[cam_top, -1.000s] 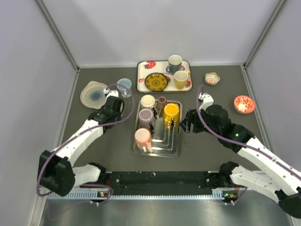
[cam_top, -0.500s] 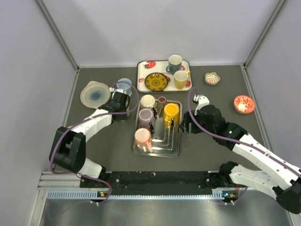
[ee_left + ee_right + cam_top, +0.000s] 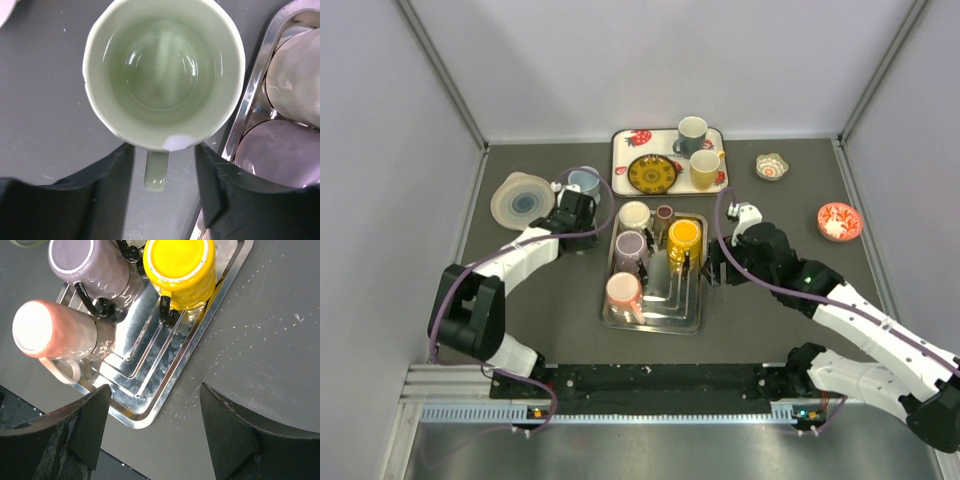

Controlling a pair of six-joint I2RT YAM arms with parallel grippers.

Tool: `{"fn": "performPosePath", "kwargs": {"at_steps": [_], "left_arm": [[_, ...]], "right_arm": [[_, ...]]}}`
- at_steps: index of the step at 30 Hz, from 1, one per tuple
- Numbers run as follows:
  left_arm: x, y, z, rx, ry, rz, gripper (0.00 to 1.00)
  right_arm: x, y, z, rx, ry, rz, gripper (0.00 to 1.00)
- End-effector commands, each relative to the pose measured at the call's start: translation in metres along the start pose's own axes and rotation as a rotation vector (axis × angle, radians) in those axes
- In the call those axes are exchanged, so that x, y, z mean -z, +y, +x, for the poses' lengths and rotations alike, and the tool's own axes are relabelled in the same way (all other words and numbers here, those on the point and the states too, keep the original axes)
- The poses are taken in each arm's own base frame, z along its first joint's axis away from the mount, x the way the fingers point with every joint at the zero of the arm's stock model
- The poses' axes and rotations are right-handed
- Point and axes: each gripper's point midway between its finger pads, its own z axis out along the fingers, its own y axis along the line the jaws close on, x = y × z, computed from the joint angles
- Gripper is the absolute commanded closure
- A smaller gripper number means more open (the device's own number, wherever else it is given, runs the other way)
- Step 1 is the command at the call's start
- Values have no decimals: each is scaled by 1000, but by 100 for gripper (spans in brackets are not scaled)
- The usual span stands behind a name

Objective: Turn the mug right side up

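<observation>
I need to lower my right gripper over the tray onto the yellow mug's black handle next, because the handle is below my right gripper's fingers and to their left in the top view.
A pale green mug (image 3: 584, 182) stands upright, mouth up, on the dark table left of the steel tray (image 3: 655, 325). In the left wrist view the mug (image 3: 162, 70) fills the top, and its handle (image 3: 156, 172) points down between my fingers. My left gripper (image 3: 164, 150) (image 3: 576, 204) has opened, with its jaws on either side of the handle and no longer touching it. My right gripper (image 3: 155, 390) (image 3: 712, 264) is open and empty over the tray's right edge (image 3: 150, 417). It is beside an upside-down yellow mug (image 3: 180, 270) (image 3: 684, 238).
The steel tray also holds an upside-down purple mug (image 3: 630, 246), pink mug (image 3: 623, 290), cream mug (image 3: 634, 215) and small brown cup (image 3: 664, 213). A strawberry tray (image 3: 620, 165) with plate and two mugs is at the back. A pale plate (image 3: 520, 200) lies left, and two small bowls (image 3: 772, 166) (image 3: 839, 221) lie right.
My left gripper has moved back and right with the pale green mug. My right gripper has shifted a little left toward the steel tray. The pale green mug has moved right with my left gripper; the other mugs have not moved.
</observation>
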Motion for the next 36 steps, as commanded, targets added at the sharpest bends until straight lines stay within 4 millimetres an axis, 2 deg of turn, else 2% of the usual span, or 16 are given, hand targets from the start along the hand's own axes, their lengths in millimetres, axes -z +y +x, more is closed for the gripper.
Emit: {"fn": "performPosePath", "kwargs": {"at_steps": [1, 5, 6, 10, 15, 18, 20, 22, 23, 24, 25, 26, 28, 30, 36], "left_arm": [[25, 3, -25, 48, -94, 10, 39], [48, 13, -26, 66, -113, -1, 31], [61, 13, -32, 77, -143, 20, 30], [98, 14, -31, 92, -188, 103, 28], [136, 4, -18, 95, -260, 237, 27], [149, 0, -8, 86, -292, 281, 22], [152, -1, 0, 90, -287, 299, 21], [153, 3, 7, 110, -286, 303, 19], [153, 5, 10, 113, -284, 300, 18], [154, 8, 14, 122, -286, 300, 15], [154, 11, 14, 131, -292, 290, 5], [150, 14, 17, 138, -294, 280, 4], [152, 15, 19, 134, -303, 291, 1], [153, 12, 22, 119, -296, 310, 1], [152, 5, 28, 95, -270, 353, 3]], "right_arm": [[5, 9, -18, 17, -38, -24, 28], [4, 10, -21, 19, -36, -24, 28], [4, 10, -21, 20, -32, -21, 28], [-4, 4, -24, 20, -30, 26, 28], [-30, 3, -26, 35, 9, 86, 29], [-49, 1, -27, 30, 28, 144, 30], [-60, 2, -31, 3, 25, 172, 30], [-79, 4, -23, -19, 65, 195, 30], [-82, 8, -30, -28, 60, 194, 30], [-93, 6, -24, -30, 84, 213, 31], [-98, 8, -24, -35, 91, 216, 31], [-101, 12, -31, -40, 82, 210, 31], [-113, 10, -26, -33, 108, 231, 32], [-119, 10, -30, -25, 107, 240, 32], [-136, 1, -20, -1, 150, 294, 35]]}}
